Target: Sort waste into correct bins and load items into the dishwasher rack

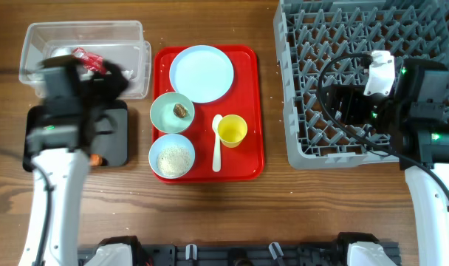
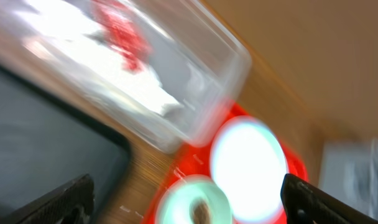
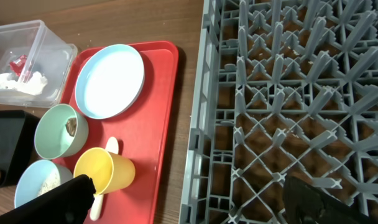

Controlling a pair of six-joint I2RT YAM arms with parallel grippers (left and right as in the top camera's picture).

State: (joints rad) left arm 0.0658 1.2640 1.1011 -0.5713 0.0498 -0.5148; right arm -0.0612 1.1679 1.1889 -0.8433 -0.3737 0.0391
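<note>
The mint bowl still has a brown lump in it, so the robot's left gripper will next move from the black tray down to the bowl's rim [image 1: 184,97] [image 2: 217,188] beside the blue plate.
The clear tub [image 1: 84,37] at the far left holds white napkins [image 3: 18,84] and a red wrapper [image 1: 88,58]. My left gripper [image 2: 189,200] hovers by the tub and the black tray [image 1: 115,140], open and empty; its view is blurred. An orange piece [image 1: 97,158] lies at the black tray's front edge. The blue plate [image 1: 202,72], a mint bowl [image 1: 171,112] with a brown lump [image 1: 181,110], a bowl of rice [image 1: 172,156], the yellow cup [image 1: 232,131] and the white spoon [image 1: 216,144] sit together. My right gripper [image 3: 192,202] hangs open over the grey rack [image 1: 357,29].
The dishes stand on a flat red tray [image 1: 250,89] in the middle of the wooden table. A strip of bare wood separates the red tray from the rack. The right arm's cable loops over the rack's pegs.
</note>
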